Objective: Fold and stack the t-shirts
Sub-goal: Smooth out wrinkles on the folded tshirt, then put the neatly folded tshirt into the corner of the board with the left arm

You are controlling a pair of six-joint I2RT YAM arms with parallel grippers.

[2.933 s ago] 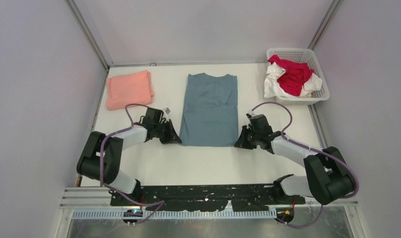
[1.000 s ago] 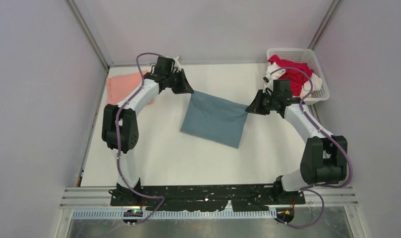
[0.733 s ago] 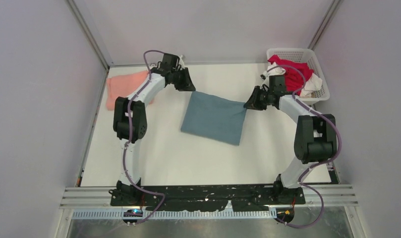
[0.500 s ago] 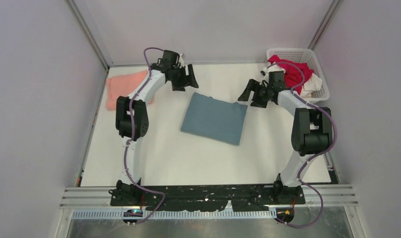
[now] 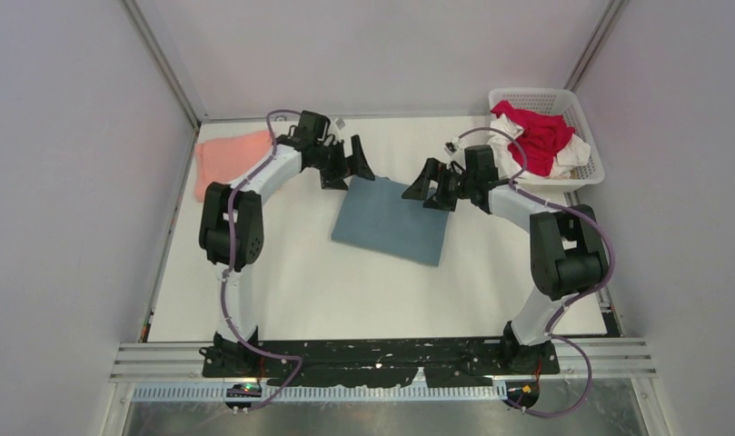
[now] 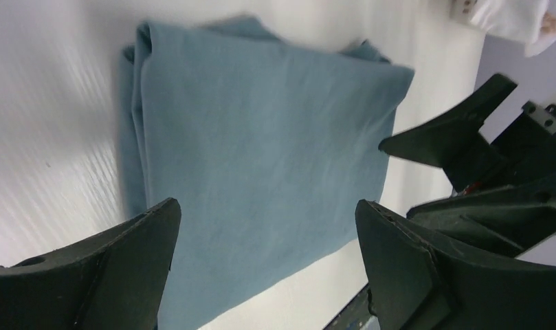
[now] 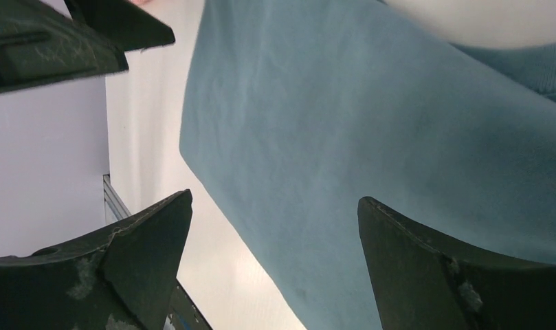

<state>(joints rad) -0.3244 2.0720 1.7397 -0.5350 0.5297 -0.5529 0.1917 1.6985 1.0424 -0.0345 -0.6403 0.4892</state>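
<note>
I need to move my left gripper back and down next, onto the teal t-shirt's edge (image 5: pixel 344 210) (image 6: pixel 147 158) facing the salmon-pink t-shirt. The bare table beside that edge leaves room for a finger.
A dusty teal t-shirt (image 5: pixel 392 222) lies folded in a slightly skewed rectangle at the table's middle. My left gripper (image 5: pixel 350 164) hovers open over its far left corner and holds nothing. My right gripper (image 5: pixel 429 186) is open over the far right corner, also empty. In the left wrist view the teal cloth (image 6: pixel 261 124) fills the space beyond my spread left gripper (image 6: pixel 267 205). The right wrist view shows the same teal cloth (image 7: pixel 343 103) under my open right gripper (image 7: pixel 275 199). A folded salmon-pink t-shirt (image 5: pixel 225 159) lies at the far left.
A white lattice basket (image 5: pixel 527 94) stands at the far right corner with a crumpled red t-shirt (image 5: pixel 541 136) and a white one (image 5: pixel 577 153) in it. Both arms stretch far out over the table. Grey walls close the sides and back.
Both grippers carried the teal shirt's near edge to the far side, folding it in half, then opened and let it go. The cloth has settled flat and the grippers have drawn inward.
</note>
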